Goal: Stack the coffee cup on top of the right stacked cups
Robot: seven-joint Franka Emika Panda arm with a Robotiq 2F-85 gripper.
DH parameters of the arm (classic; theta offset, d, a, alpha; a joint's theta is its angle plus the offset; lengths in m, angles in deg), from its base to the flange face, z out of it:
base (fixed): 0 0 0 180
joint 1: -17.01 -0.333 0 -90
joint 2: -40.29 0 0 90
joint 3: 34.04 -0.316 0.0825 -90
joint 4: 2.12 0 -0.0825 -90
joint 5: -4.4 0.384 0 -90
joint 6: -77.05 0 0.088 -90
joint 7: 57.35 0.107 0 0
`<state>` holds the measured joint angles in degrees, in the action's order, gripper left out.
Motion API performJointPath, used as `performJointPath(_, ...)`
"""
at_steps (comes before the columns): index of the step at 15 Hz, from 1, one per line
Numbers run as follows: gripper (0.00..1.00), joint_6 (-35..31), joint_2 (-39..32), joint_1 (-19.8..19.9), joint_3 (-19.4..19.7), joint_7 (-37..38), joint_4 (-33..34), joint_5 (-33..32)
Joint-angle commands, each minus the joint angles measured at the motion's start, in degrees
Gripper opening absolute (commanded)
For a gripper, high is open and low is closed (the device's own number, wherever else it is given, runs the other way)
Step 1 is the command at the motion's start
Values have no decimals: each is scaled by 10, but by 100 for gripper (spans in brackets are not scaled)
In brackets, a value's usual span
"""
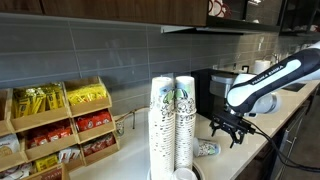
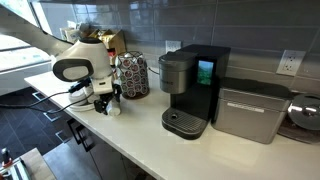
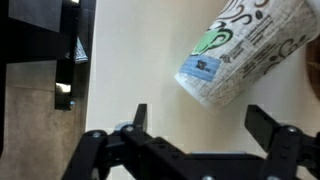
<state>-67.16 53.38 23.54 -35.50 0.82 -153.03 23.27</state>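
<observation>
My gripper turns into line with the slanted coffee cup and moves over its narrow, blue-labelled end point(image 1: 214, 149) point(image 3: 211, 75) next. That end points toward the gripper's open fingers.
The coffee cup point(image 3: 240, 45), white with green print and a blue label, lies on its side on the pale counter. It also shows in an exterior view point(image 1: 207, 149), to the right of two tall columns of nested white cups. The right stacked cups point(image 1: 185, 125) carry a dark green emblem on the top cup; the twin column point(image 1: 162, 120) stands against them on the left. My gripper point(image 3: 200, 125) is open and empty, hovering just above the counter with the cup just beyond its fingertips. It shows in both exterior views point(image 1: 225, 128) point(image 2: 105, 100).
A wooden snack rack point(image 1: 60, 125) stands left of the columns. A black coffee machine point(image 2: 195, 90) sits behind the gripper, with a pod carousel point(image 2: 130, 75) and a silver appliance point(image 2: 250, 110) on either side. The counter's front edge point(image 2: 120, 140) is close.
</observation>
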Motion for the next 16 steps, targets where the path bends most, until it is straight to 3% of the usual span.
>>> performJointPath(1, 100, 16, -21, -9, 2, 48, 17, 8)
performJointPath(11, 100, 66, -50, -21, 15, 98, 48, 90)
performJointPath(16, 100, 40, -66, -26, 13, 132, 49, 117)
